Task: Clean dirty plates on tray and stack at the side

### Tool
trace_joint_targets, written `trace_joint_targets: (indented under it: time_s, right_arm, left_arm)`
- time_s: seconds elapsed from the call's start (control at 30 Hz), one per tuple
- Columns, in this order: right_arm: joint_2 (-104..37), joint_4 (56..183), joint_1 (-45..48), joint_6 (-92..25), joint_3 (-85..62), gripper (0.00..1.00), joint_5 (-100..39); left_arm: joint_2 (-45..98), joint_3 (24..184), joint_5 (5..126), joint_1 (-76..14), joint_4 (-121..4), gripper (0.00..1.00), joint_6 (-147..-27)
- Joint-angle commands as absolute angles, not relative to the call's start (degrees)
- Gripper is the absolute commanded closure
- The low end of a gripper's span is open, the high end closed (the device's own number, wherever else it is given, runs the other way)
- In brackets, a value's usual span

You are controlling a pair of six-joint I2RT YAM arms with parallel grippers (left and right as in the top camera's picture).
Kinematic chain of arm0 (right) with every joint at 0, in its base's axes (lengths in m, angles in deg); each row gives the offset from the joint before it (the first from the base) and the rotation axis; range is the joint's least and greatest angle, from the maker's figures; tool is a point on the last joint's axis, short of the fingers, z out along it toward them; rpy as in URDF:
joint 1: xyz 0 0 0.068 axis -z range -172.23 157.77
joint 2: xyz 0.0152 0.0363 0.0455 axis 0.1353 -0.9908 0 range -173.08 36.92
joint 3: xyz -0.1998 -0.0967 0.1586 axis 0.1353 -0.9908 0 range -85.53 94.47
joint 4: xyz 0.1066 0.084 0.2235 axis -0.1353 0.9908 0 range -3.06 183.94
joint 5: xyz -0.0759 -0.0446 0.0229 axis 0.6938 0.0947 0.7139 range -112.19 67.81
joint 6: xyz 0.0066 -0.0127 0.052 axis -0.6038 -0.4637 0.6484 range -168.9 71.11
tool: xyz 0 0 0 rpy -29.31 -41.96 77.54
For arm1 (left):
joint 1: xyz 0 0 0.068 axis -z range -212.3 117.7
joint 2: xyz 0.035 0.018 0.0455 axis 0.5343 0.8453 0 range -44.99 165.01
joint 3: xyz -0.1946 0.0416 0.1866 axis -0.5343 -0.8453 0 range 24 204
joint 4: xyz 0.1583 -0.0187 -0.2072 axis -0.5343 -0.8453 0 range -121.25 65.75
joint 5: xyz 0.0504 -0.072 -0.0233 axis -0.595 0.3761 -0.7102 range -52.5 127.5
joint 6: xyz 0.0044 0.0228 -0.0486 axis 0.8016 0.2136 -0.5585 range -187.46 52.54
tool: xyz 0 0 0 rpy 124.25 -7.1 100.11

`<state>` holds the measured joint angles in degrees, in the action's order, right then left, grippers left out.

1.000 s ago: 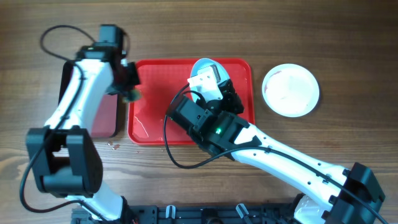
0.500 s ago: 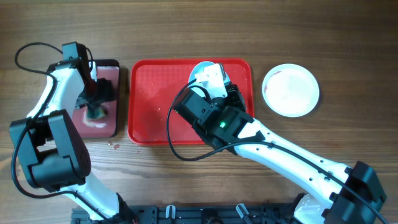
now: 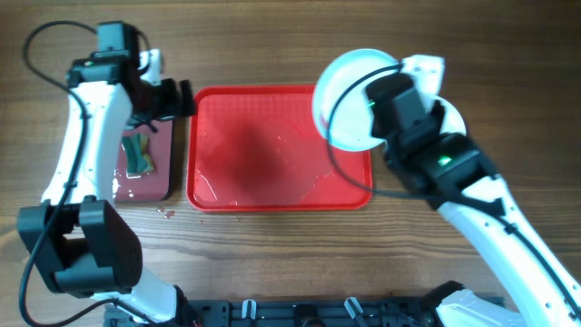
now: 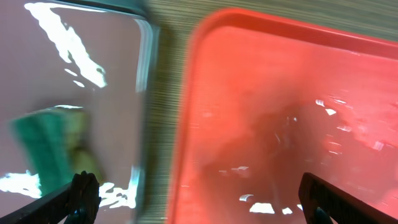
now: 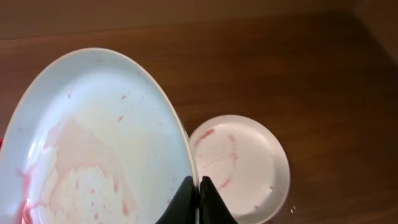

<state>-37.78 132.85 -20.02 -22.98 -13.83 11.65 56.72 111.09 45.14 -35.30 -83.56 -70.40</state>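
Observation:
The white plate (image 3: 453,119) (image 5: 245,165) is below my right gripper and to its right in the overhead view. So I should move there, go down and let go of the held plate on top of it.
My right gripper (image 5: 196,194) is shut on the rim of a pale mint-blue plate (image 5: 93,143), which it holds tilted in the air. The plate carries faint pink smears. Seen from overhead, this plate (image 3: 349,100) hangs over the far right corner of the red tray (image 3: 263,150), whose wet floor holds nothing. A white plate (image 5: 245,165) with red smears lies on the table just under and right of the held one. My left gripper (image 3: 182,98) is open and holds nothing, over the gap between the red tray (image 4: 286,112) and the maroon tray (image 4: 74,87).
A green and yellow sponge (image 3: 138,154) lies on the small maroon tray (image 3: 159,177) left of the red tray; in the left wrist view the sponge (image 4: 50,143) is by my left finger. A few water drops sit on the wood near that tray's front corner.
My left gripper dropped the sponge on the maroon tray, opened and moved back toward the red tray. My right arm lifted the mint-blue plate off the tray and swung it right, over the white plate.

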Motion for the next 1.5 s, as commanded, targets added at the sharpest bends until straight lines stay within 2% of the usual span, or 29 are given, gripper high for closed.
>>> trace_joint_targets:
  time_s: [0.0, 0.13, 0.27, 0.6, 0.63, 0.67, 0.7, 0.73, 0.93, 1.1, 1.13, 1.2, 1.33, 1.47]
  right_arm:
    - [-36.82, 136.06, -10.01, -21.72, -13.76, 0.96, 1.82]
    - [-39.07, 139.12, 3.17, -20.43, -13.78, 0.96, -4.39]
    - [-45.45, 139.15, 11.61, -20.43, -13.83, 0.96, -9.42]
    - [-64.14, 139.52, 17.66, -20.32, -13.83, 0.95, -9.40]
    - [-64.40, 139.54, 17.82, -20.38, -13.83, 0.84, -9.35]
    - [-64.38, 139.45, 17.84, -20.38, -13.83, 0.65, -9.33]
    - [-64.05, 139.10, 17.82, -20.38, -13.59, 0.41, -9.57]
    - [-63.46, 139.43, 17.82, -20.71, -12.75, 0.35, -10.55]
    - [-54.63, 145.14, 17.82, -32.56, -5.72, 0.29, -24.54]
    - [-38.85, 145.24, 17.82, -32.69, -5.54, 0.27, -31.30]
    - [-35.68, 145.24, 17.82, -32.67, -5.54, 0.24, -31.30]
    - [-28.12, 145.24, 17.82, -32.21, -5.54, 0.00, -31.28]
    - [-12.86, 145.33, 17.82, -32.16, -5.54, 0.00, -31.30]
    - [-6.94, 145.40, 17.82, -32.19, -5.54, 0.00, -31.28]
  left_arm:
    - [56.26, 111.72, 48.40, -28.70, -81.98, 0.00, -75.02]
    - [56.28, 111.72, 48.40, -21.07, -78.62, 0.00, -75.67]
    - [56.28, 111.72, 48.38, -17.10, -75.40, 0.00, -75.65]
    - [56.28, 111.66, 48.38, -16.66, -75.07, 0.00, -75.67]
    - [56.28, 111.64, 48.38, -16.66, -75.07, 0.00, -75.67]
    - [56.28, 111.66, 48.38, -16.66, -75.07, 0.00, -75.67]
    - [56.26, 111.66, 48.40, -16.66, -75.12, 0.00, -76.15]
    - [56.06, 111.77, 48.38, -16.79, -75.10, 0.00, -76.98]
    - [50.10, 114.46, 47.66, -23.89, -80.45, 0.00, -77.14]
    - [47.21, 114.43, 43.85, -34.78, -85.59, 0.00, -77.11]
    - [47.32, 114.43, 43.87, -35.85, -85.57, 0.00, -77.14]
    - [47.32, 114.43, 43.85, -37.90, -85.59, 0.00, -77.11]
    - [47.32, 114.43, 43.87, -39.06, -85.59, 0.00, -77.14]
    - [47.32, 114.43, 43.85, -39.06, -85.59, 0.00, -77.14]
